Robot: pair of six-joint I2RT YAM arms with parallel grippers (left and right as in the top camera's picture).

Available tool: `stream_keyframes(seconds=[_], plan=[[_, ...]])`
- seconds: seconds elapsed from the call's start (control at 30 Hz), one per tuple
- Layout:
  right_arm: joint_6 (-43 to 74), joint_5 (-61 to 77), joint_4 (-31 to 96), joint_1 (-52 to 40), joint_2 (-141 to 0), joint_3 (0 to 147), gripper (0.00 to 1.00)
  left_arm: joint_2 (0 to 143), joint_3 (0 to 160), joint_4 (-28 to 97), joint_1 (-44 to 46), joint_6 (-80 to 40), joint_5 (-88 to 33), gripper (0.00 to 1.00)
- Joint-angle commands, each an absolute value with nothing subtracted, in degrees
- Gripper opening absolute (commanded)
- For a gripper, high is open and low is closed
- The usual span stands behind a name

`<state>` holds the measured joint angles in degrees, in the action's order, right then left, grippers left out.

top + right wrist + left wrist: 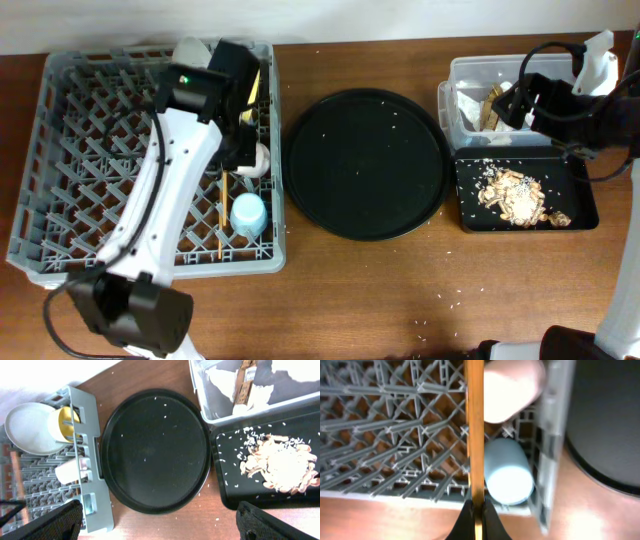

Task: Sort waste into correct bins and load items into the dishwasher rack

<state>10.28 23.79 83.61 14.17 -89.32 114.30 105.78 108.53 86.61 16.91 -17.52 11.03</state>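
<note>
My left gripper lowers toward the rack grid beside the light blue cup next and sets the wooden chopstick (222, 212) between the rack's wires at open slots.
My left gripper (477, 510) is shut on a wooden chopstick (475, 430) and holds it over the right side of the grey dishwasher rack (90, 150). The gripper (232, 160) and chopstick (222, 212) also show in the overhead view. A light blue cup (507, 472) and a pink cup (512, 390) lie in the rack right of the chopstick. The grey plate (27, 427) and yellow bowl (65, 422) stand at the rack's far right corner. My right gripper (520, 100) hovers over the clear tub (460, 70), open and empty. The tub holds white napkins and a brown wrapper (245, 380). The black rectangular tray (580, 215) holds food leftovers (515, 195).
A large round black tray (365, 165) lies between the rack and the bins, with a few crumbs on it. Small white crumbs are scattered on the wooden table (400, 300) in front. The rack's right wall (547, 460) stands close to the round tray.
</note>
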Motion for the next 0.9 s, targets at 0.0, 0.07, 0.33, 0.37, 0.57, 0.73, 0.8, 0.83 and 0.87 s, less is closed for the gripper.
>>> stream_keyframes(seconds=[0.0,0.07,0.33,0.37,0.57,0.73,0.8,0.83,0.87], plan=[[9.85,23.27,83.61,14.28,-89.41,114.39,0.99,105.62,97.25,79.61,13.52,-20.14,11.84,0.01],[9.85,23.27,83.61,14.28,-89.41,114.39,0.98,105.62,92.58,75.94,11.27,-20.14,11.57,0.01],[9.85,23.27,83.64,14.28,-89.41,114.39,0.99,105.62,84.25,69.80,6.22,-14.85,11.42,0.00],[9.85,23.27,83.64,14.26,-89.41,114.39,0.98,105.62,84.05,69.52,6.24,-14.37,11.42,0.00],[9.85,23.27,83.64,14.26,-89.41,114.39,0.98,105.67,83.26,67.40,6.33,-11.81,11.68,0.01],[9.85,23.29,83.64,14.26,-89.41,114.39,0.99,105.67,83.29,66.35,6.33,-11.86,11.66,0.50],[9.85,23.29,83.64,14.26,-89.41,114.39,0.98,105.62,83.37,66.15,6.33,-11.86,11.62,0.54],[9.85,23.27,83.64,14.28,-89.41,114.39,0.99,105.62,83.90,66.30,6.33,-11.86,11.38,0.55],[9.85,23.27,83.64,14.28,-89.41,114.39,0.99,105.60,84.77,66.76,6.33,-11.84,10.94,0.55]])
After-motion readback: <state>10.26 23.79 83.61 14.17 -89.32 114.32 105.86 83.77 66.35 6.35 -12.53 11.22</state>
